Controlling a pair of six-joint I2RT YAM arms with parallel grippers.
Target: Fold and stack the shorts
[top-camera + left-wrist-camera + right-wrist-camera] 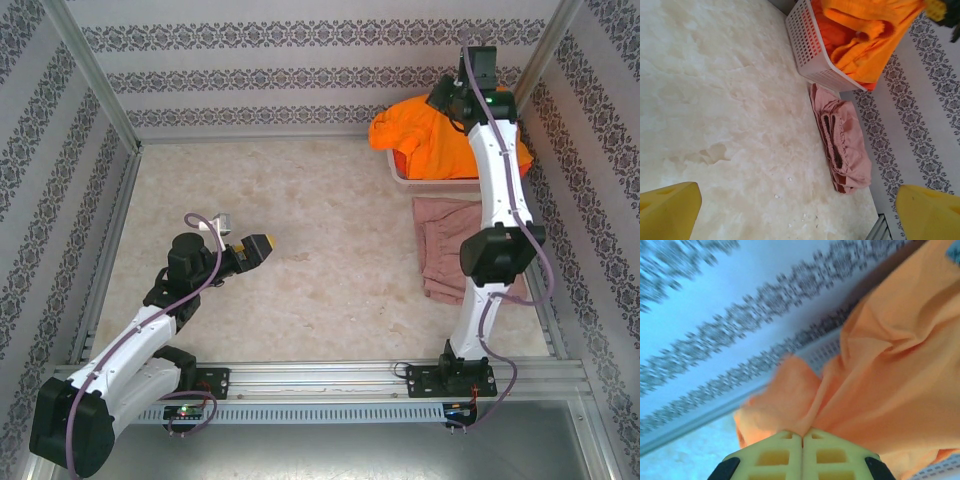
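Note:
I will next raise my right gripper from the basket [428, 182], carry the orange shorts across, then release them from up high so they drop onto the bare tabletop beside my left gripper.
Bright orange shorts [412, 133] are heaped in the white lattice basket [428, 182] at the far right. My right gripper [447, 101] reaches over that pile. In the right wrist view its yellow fingertips [803, 434] are shut on a pinched fold of orange shorts [880, 380], which hangs stretched from the jaws. A folded dusty pink shorts [445, 250] lies flat on the table just in front of the basket. My left gripper [262, 246] hovers over the table's middle left, open and holding nothing. The left wrist view shows the pink shorts [845, 145] and the orange shorts [865, 40] ahead of it.
The basket [810, 45] stands against the patterned back wall in the right corner. The right arm's elbow [500, 252] hangs over the pink shorts. Metal frame rails run along the table's sides and near edge. The marbled tabletop [300, 200] stretches between the two arms.

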